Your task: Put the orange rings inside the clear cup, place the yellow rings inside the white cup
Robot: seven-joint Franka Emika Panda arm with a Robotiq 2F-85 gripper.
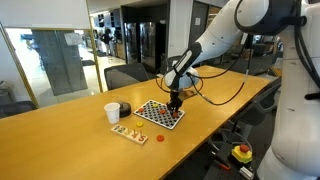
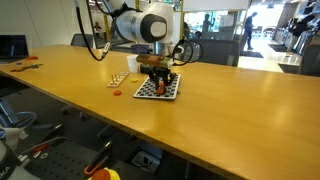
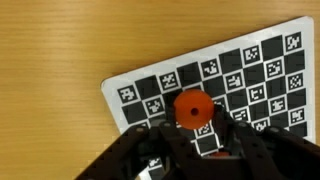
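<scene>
The robot's gripper will lift the orange ring, carry it outward over the opening of the clear cup (image 1: 124, 108) and let it go, as that cup stands outward beside the white cup.
In the wrist view an orange ring (image 3: 192, 105) with a small centre hole sits between my fingertips, over the black-and-white checkered board (image 3: 250, 70). My gripper (image 3: 192, 120) is shut on it. In both exterior views the gripper (image 1: 175, 100) (image 2: 155, 76) hangs low over the board (image 1: 160, 115) (image 2: 158, 89). The white cup (image 1: 112, 113) (image 2: 131, 65) stands beside the board, with the dark-looking clear cup (image 1: 124, 108) right next to it. Another orange ring (image 1: 160, 138) (image 2: 117, 93) lies on the table. The yellow rings are too small to make out.
A small flat holder with tiny pieces (image 1: 130, 132) (image 2: 120, 80) lies near the cups. The long wooden table (image 1: 60, 140) has chairs behind it and a cable running across it toward the arm. The table's edge runs near the board (image 2: 200, 120).
</scene>
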